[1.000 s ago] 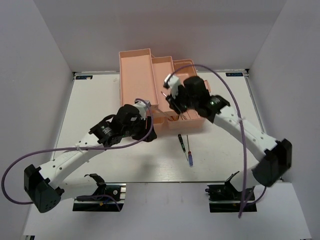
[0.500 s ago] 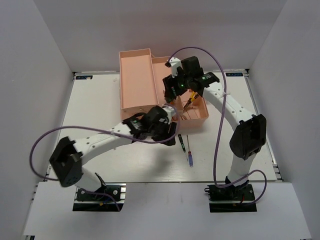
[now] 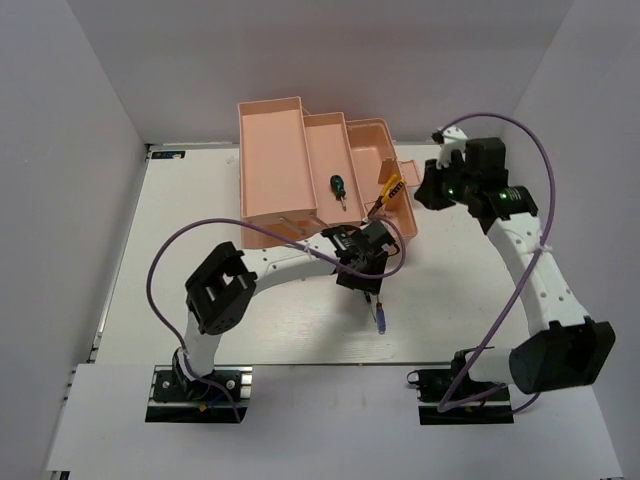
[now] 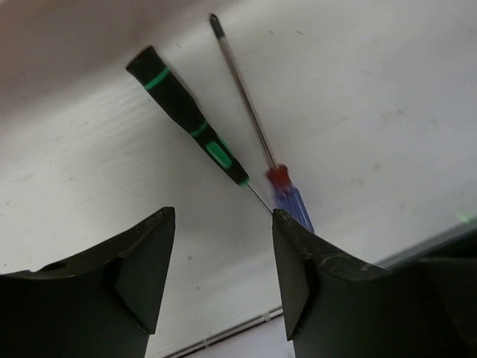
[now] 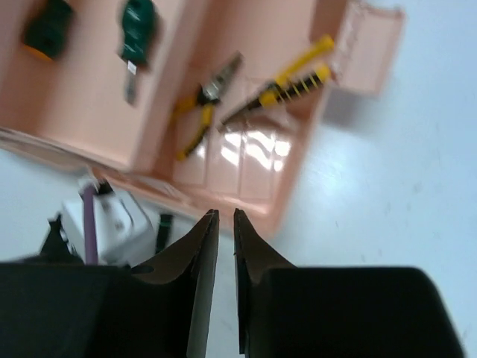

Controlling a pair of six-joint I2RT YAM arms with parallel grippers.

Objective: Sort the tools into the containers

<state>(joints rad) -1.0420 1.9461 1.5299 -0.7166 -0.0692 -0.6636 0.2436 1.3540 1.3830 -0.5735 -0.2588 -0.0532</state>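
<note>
The black screwdriver with green bands lies on the tabletop below my fingertips, clear of the blue screwdriver. I should next lower my left gripper onto the middle of the black screwdriver's handle [image 4: 192, 121].
The salmon-pink toolbox [image 3: 270, 160] stands open at the back, its tiers folded out. A stubby green screwdriver [image 3: 340, 187] lies in the middle tray, and yellow-handled pliers [image 5: 195, 112] lie in the right section [image 5: 261, 179] beside a yellow-and-black handle [image 5: 298, 74]. Two stubby green screwdrivers [image 5: 138, 26] show in the tray. On the table, the black thin screwdriver [image 4: 186, 112] with green bands and the blue one [image 4: 291, 201] lie side by side. My left gripper [image 4: 223, 276] hovers open just above them [image 3: 365, 268]. My right gripper [image 5: 222, 216] is right of the box [image 3: 425, 188], fingers almost together, empty.
White walls close in the table on three sides. The blue handle [image 3: 381, 320] lies toward the front edge, near the metal rail. The left arm's purple cable [image 3: 160, 270] loops over the left half. The box's small flap [image 5: 369, 45] hangs open at its right end.
My right arm has drawn back to the right, out of the toolbox, and its jaws have closed. My left gripper has slid right to stand over the thin screwdrivers.
</note>
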